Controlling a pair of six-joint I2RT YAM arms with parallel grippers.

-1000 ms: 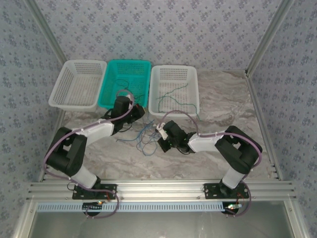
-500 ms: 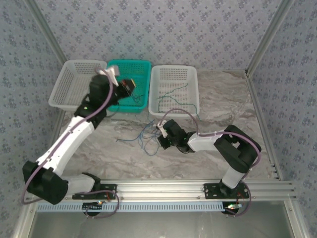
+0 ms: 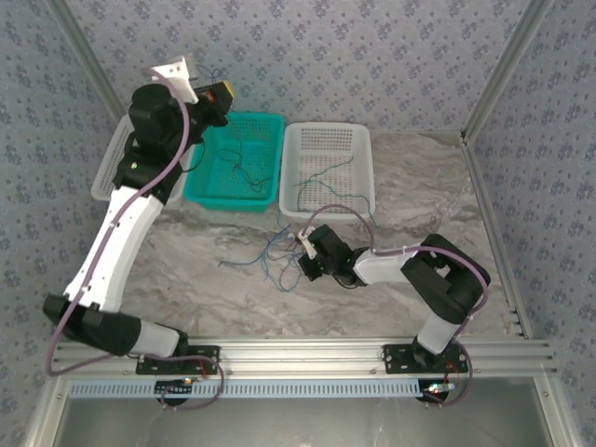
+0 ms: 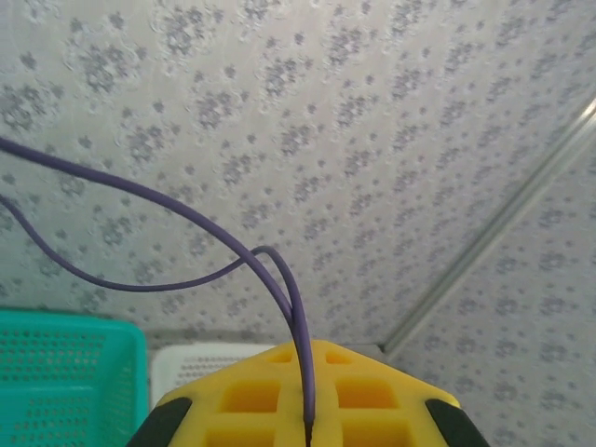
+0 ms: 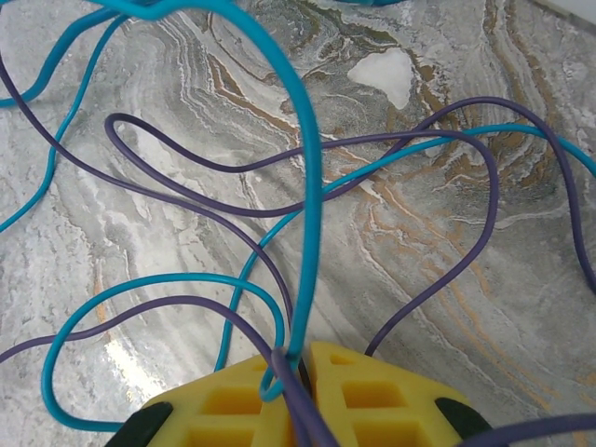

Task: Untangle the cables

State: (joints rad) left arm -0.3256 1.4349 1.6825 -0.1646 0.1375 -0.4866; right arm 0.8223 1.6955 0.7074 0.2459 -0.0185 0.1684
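The teal basket (image 3: 229, 198) holding other thin cables is below my left gripper, so I will next move that gripper down toward the basket's far part (image 3: 244, 136) and let go of the dark purple cable.
My left gripper (image 3: 223, 93) is raised high above the teal basket (image 3: 229, 198), its yellow fingers (image 4: 242, 400) shut on a dark purple cable (image 4: 186, 216) that loops up and off to the left. Other thin cables (image 3: 244, 172) lie inside that basket. A loose tangle of blue and purple cables (image 3: 270, 256) rests on the marble table. My right gripper (image 3: 304, 258) sits low at the tangle's right edge. In the right wrist view it (image 5: 300, 358) is shut on a teal cable (image 5: 312, 186) and a purple cable (image 5: 279, 149) crossing between the pads.
A white basket (image 3: 328, 213) at back centre-right holds a green cable (image 3: 331, 182). Another white basket (image 3: 105, 183) stands at back left, partly behind my left arm. Patterned walls and metal posts (image 3: 494, 84) close in the table.
My left arm has risen from the tangle on the table to high above the baskets, carrying the purple cable. The right gripper has stayed at the tangle.
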